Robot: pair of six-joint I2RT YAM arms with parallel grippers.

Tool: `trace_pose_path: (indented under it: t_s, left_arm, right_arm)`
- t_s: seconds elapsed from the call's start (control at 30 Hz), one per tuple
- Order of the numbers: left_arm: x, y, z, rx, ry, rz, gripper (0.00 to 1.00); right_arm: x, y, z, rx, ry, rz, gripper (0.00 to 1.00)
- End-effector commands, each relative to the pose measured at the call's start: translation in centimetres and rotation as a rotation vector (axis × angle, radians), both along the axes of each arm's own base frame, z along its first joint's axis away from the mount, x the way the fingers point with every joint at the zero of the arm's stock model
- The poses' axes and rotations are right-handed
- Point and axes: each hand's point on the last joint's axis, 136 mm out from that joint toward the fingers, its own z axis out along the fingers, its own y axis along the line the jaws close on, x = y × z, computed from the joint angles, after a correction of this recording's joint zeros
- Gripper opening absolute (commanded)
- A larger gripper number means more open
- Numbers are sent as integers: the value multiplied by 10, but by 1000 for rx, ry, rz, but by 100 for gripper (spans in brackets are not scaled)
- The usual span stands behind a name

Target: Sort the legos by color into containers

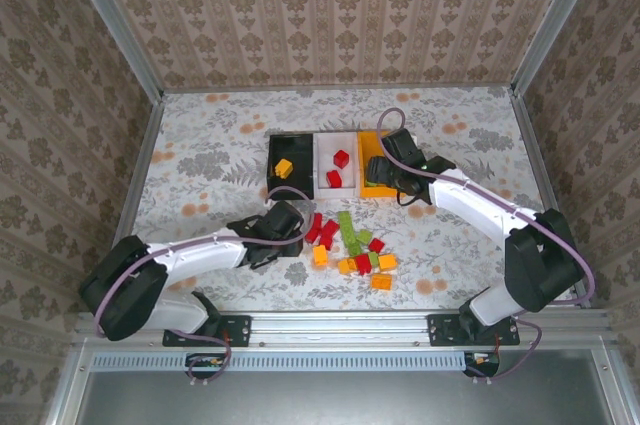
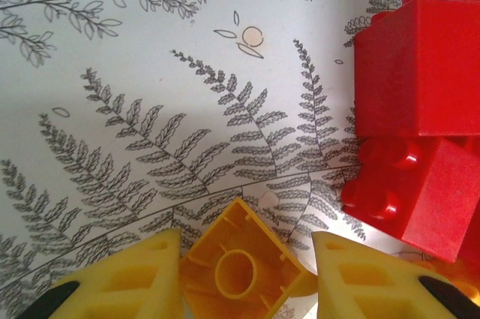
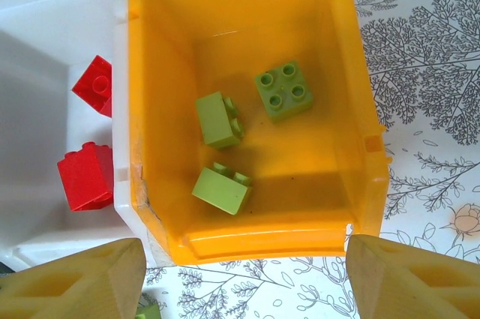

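Observation:
Next, my left gripper rises and moves outward over the black bin (image 1: 290,143) to release the orange brick, since that bin, already holding orange, lies outward of it.
My left gripper (image 2: 246,259) is low over the table at the left end of the pile of legos (image 1: 350,245), and its yellow fingers (image 2: 142,278) are shut on an orange brick (image 2: 240,270) lying hollow side up. Two red bricks (image 2: 420,71) lie just to its right. In the top view the left gripper (image 1: 292,230) is in front of the black bin (image 1: 290,143), which holds one orange brick (image 1: 284,167). My right gripper (image 3: 246,259) hangs open and empty over the near edge of the orange bin (image 3: 367,146), where three green bricks (image 3: 219,119) lie.
The white bin (image 3: 45,34) between the other two holds two red bricks (image 3: 86,176). Red, orange and green bricks lie loose in the middle of the table. The right arm (image 1: 470,200) reaches across from the right, and patterned walls (image 1: 330,15) close in the table.

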Motion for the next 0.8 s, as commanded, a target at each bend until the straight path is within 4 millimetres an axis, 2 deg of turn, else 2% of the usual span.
trace_pose_path:
  t_s: [0.0,0.1,0.2,0.33,0.43,0.57,0.63,0.67,0.77]
  left_arm:
    - [-5,8,11,14,-18,0,30]
    - [3,11,42,5,-79,-4,31]
    - [19,13,77,-22,-139,-2,31]
    - [61,12,114,-23,-218,13,32]
    - [99,7,129,12,-259,17,31]
    - [143,-6,127,77,-265,6,31]
    - [160,-8,119,107,-248,11,31]
    - [167,-9,114,117,-238,14,31]
    - [183,-14,102,130,-217,15,31]
  right_arm:
    - [-1,-8,13,15,-35,-34,72]
    - [-3,-10,14,20,-41,-39,73]
    - [-8,-12,13,28,-36,-42,73]
    - [-15,-12,8,48,-26,-41,73]
    - [-20,-14,1,39,-7,-42,73]
    - [-24,-17,-6,26,10,-45,73]
    - [-25,-18,-9,25,17,-45,73]
    - [-27,-18,0,39,-5,-41,73]
    - [-29,-17,0,44,-1,-34,73]
